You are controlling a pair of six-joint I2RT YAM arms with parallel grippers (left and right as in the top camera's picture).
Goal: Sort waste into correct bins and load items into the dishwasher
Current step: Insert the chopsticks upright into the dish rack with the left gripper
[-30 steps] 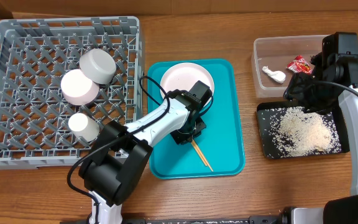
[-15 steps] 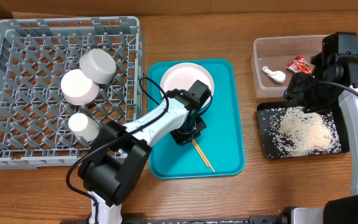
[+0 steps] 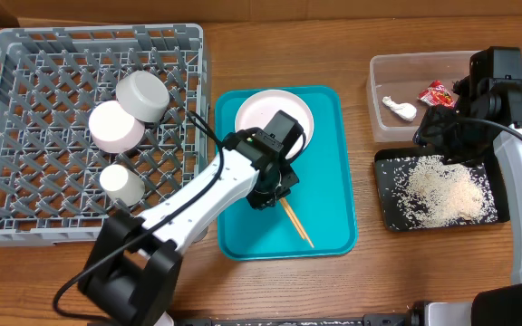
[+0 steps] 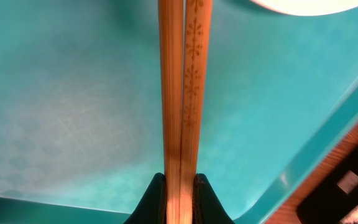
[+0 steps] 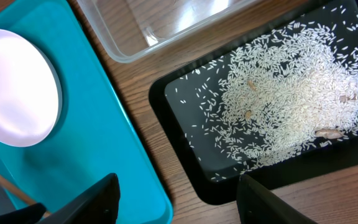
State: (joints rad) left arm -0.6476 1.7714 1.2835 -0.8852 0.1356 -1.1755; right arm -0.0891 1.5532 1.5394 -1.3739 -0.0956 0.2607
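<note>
The left gripper lifts the chopsticks across, turns, lowers and releases them next, as the rack's open part beside the bowls lies to its left in the overhead view.
My left gripper (image 3: 269, 195) is over the teal tray (image 3: 324, 231), shut on the wooden chopsticks (image 3: 294, 224), which run straight out between the fingers in the left wrist view (image 4: 182, 93). The white plate (image 3: 274, 116) lies at the tray's far end. The grey dish rack (image 3: 25, 81) holds the grey bowl (image 3: 143, 95), the pale bowl (image 3: 116, 126) and the small white cup (image 3: 122, 184). The clear tub (image 3: 406, 72) holds the red wrapper (image 3: 438, 93) and the white scrap (image 3: 400, 109). Rice (image 3: 442, 190) lies in the black tray (image 3: 388, 213). My right gripper (image 5: 178, 205) is open and empty, high above the table.
In the right wrist view the black tray (image 5: 185, 149), the clear tub (image 5: 135, 37) and the teal tray (image 5: 110, 124) with the plate (image 5: 14, 87) lie close together. Bare wood table (image 3: 361, 27) surrounds them.
My left arm has swung a little, its elbow lifting away from the rack. The gripper stays at the chopsticks. The right arm has not moved.
</note>
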